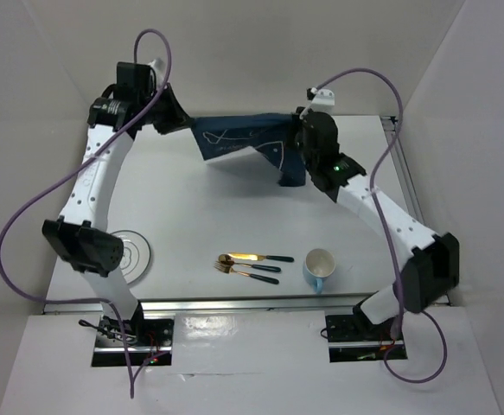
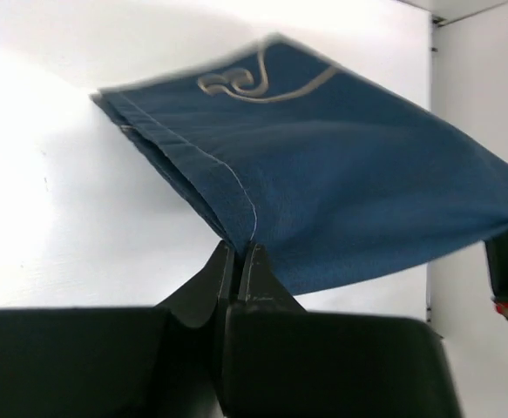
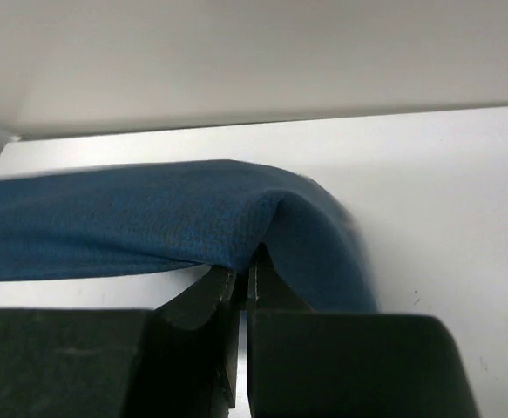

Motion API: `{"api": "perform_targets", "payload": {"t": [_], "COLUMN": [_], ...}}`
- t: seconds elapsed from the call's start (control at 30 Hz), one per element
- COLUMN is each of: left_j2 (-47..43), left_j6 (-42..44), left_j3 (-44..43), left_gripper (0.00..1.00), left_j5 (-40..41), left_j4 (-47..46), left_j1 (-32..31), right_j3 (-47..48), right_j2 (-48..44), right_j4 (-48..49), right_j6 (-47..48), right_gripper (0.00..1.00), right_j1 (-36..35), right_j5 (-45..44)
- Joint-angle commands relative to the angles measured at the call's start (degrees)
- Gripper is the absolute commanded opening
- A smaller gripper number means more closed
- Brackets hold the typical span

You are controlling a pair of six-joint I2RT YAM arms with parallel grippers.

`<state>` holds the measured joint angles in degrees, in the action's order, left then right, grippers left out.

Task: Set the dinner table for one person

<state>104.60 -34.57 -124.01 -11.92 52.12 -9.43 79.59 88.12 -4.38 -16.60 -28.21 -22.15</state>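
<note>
The lifted corner in my left gripper needs to go back and down next. I need to let go of it on the bare tabletop (image 1: 159,244) beside the small grey plate.
The navy whale-print placemat (image 1: 247,147) hangs stretched above the far part of the white dinner table (image 1: 200,207). My left gripper (image 1: 181,121) is shut on its left corner; in the left wrist view the cloth (image 2: 341,192) runs up from the closed gripper (image 2: 239,248). My right gripper (image 1: 296,130) is shut on its right corner; in the right wrist view the cloth (image 3: 149,222) drapes over the closed gripper (image 3: 247,261). The lower part of the placemat sags toward the table under the right arm.
A small grey plate (image 1: 132,253) lies at the near left, partly under the left arm. Gold cutlery with dark handles (image 1: 247,264) lies at the near middle. A light blue cup (image 1: 320,269) stands to its right. A silver rail (image 1: 243,303) edges the near side.
</note>
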Motion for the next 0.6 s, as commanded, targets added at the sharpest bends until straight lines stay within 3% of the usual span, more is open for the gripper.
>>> {"api": "perform_targets", "payload": {"t": [0.0,0.17,0.23,0.3,0.37,0.57], "left_j2": [-9.2,-19.9,-22.7,-22.7,-22.7,-20.8], "left_j6": [3.0,2.4,1.8,1.8,1.8,1.8], "left_j3": [9.8,33.2,41.5,43.9,43.9,40.9], "left_gripper": [0.00,0.00,0.00,0.00,0.00,0.00], "left_j5": [1.0,0.3,0.9,-1.6,-1.6,2.2], "left_j4": [-2.5,-10.2,-11.6,-11.6,-11.6,-10.4], "left_j1": [3.0,4.7,5.6,6.7,6.7,6.7], "right_j3": [-9.4,-25.1,-26.9,-27.5,-26.1,-19.4], "right_j2": [-7.7,-15.9,-16.5,-15.8,-12.6,-5.3], "right_j4": [3.3,-3.8,-6.9,-10.4,-12.8,-21.2], "right_j6": [7.8,1.7,-3.5,-5.7,-7.6,-11.7], "right_gripper": [0.00,0.02,0.21,0.54,0.67,0.70], "right_j1": [-0.2,-1.7,-1.7,-1.7,-1.1,-0.5], "right_j5": [-6.9,-7.8,-5.9,-3.5,-1.1,1.1]}}
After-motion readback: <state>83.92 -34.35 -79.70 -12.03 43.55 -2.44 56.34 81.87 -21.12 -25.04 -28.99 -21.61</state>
